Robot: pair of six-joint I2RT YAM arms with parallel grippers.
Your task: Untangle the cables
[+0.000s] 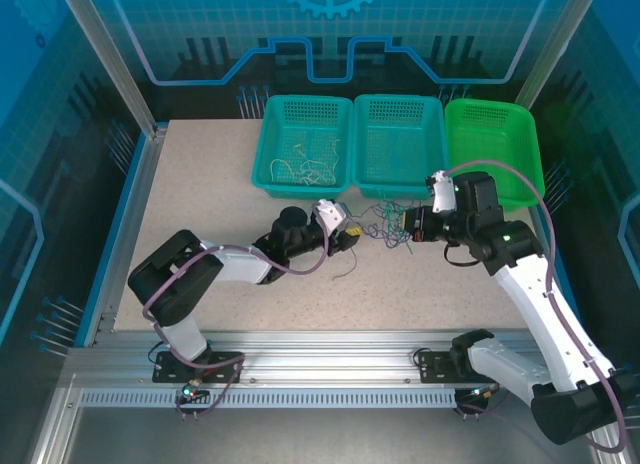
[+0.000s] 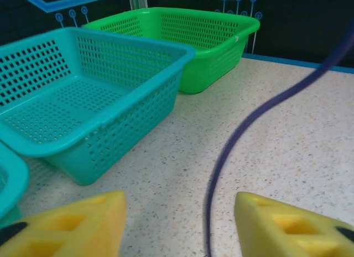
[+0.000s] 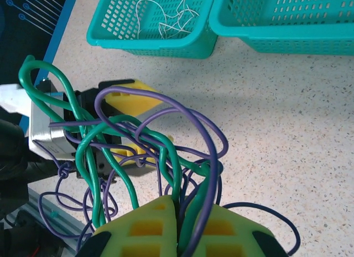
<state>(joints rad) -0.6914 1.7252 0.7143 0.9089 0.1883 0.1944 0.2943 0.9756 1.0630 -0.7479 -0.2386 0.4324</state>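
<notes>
My right gripper is above the open tabletop, so it will next pull away from my left gripper, which is straddling one purple piece of cable, then go down and release the green and purple pieces.
The cables [image 1: 385, 224] are a small tangle of green and purple wires held up over the table in front of the baskets, between my two grippers. In the right wrist view the tangle [image 3: 138, 146] loops up from my right gripper [image 3: 180, 210], which is shut on several green and purple strands. My right gripper [image 1: 408, 224] is at the tangle's right side. My left gripper [image 1: 355, 232] is at its left side. Its yellow fingers [image 2: 66, 224] stand apart, and my left gripper [image 2: 180, 212] is open with one purple strand [image 2: 232, 140] running between the fingers. That gripper [image 3: 124, 127] also appears behind the loops.
Three baskets line the back: a teal one [image 1: 268, 149] holding whitish wires [image 1: 305, 164], a middle teal one [image 1: 400, 179] and a green one [image 1: 493, 144]. The wrist views show the baskets close by [image 2: 110, 124] [image 3: 149, 44]. A loose purple strand [image 1: 345, 266] lies nearer the front.
</notes>
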